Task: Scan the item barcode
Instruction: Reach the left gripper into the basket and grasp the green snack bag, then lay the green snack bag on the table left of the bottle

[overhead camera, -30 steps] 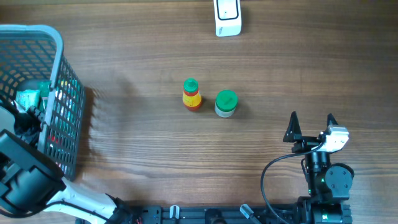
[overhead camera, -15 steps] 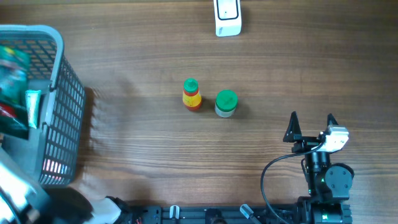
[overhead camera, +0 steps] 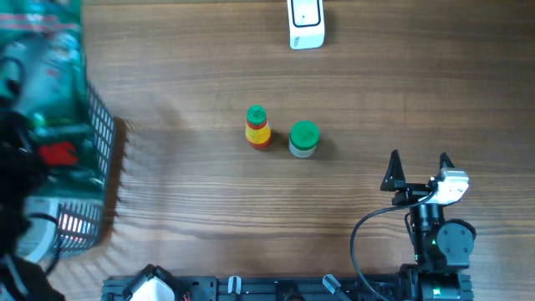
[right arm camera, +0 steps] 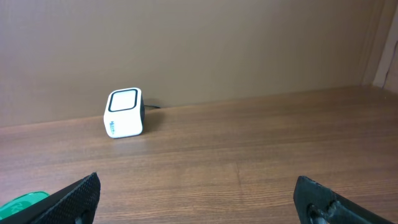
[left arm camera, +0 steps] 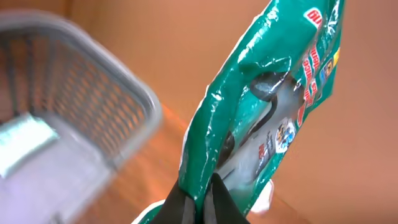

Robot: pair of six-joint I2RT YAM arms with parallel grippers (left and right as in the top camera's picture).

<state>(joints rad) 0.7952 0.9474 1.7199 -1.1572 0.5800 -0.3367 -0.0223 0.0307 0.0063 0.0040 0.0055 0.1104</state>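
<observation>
Bare tabletop (overhead camera: 226,152) beside the bottle is below my left gripper and to its right in the overhead view. It will next swing across, descend and release the packet (overhead camera: 42,50).
The item is a green plastic packet (left arm camera: 261,106) with red print, and my left gripper (left arm camera: 200,186) is shut on its lower edge. From overhead the packet (overhead camera: 42,50) shows large and blurred at the top left, lifted high above the basket, with the dark left arm beneath it. No barcode can be made out on it. A white scanner (overhead camera: 306,23) stands at the far edge of the table, and its window faces the right wrist camera (right arm camera: 125,112). My right gripper (overhead camera: 418,160) rests open and empty near the front right (right arm camera: 198,186).
A grey mesh basket (overhead camera: 96,134) stands at the left edge, its rim (left arm camera: 134,90) below the held packet, with more goods inside. A yellow and red bottle (overhead camera: 257,127) and a green-lidded jar (overhead camera: 303,139) stand mid-table.
My left arm has lifted the green packet up out of the basket, towards the overhead camera. The right arm, bottle, jar and scanner have not moved.
</observation>
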